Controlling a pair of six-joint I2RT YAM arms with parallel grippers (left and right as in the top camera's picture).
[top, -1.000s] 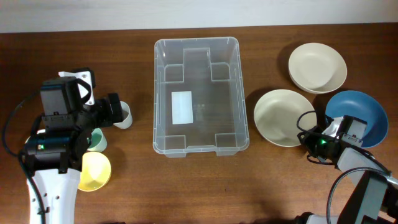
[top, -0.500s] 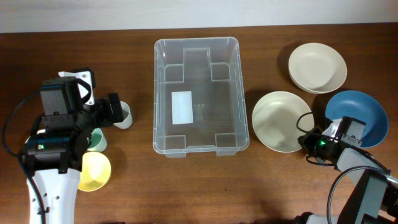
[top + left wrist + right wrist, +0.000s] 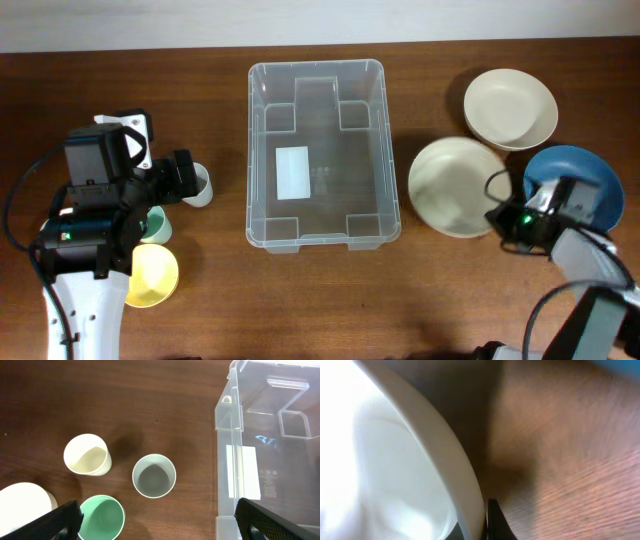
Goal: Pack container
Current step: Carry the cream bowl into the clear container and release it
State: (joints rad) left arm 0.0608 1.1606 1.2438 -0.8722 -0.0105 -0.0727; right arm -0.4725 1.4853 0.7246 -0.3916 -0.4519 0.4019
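Note:
The container's empty bottom is to the left of my right gripper in the overhead view, so my right gripper should carry the bowl up over the container's side, lower it and let it go.
The container (image 3: 316,66), a large clear bin with a white label on its floor, stands mid-table; its left wall shows in the left wrist view (image 3: 227,435). My right gripper (image 3: 506,219) is shut on the right rim of a cream bowl (image 3: 450,188), which is tilted up on that side. In the right wrist view the gripper (image 3: 483,525) pinches the bowl's rim (image 3: 450,465). My left gripper (image 3: 186,174) is open and empty above a group of cups; in the left wrist view the gripper (image 3: 157,512) is spread wide.
A second cream bowl (image 3: 510,108) and a blue bowl (image 3: 590,175) lie right of the container. Left of it are a white cup (image 3: 201,186), a green cup (image 3: 157,226) and a yellow cup (image 3: 152,276). The left wrist view shows a grey-lined cup (image 3: 154,476).
My right gripper has risen a little and drawn back to the right, tilting the cream bowl up by its rim. The left arm has not moved.

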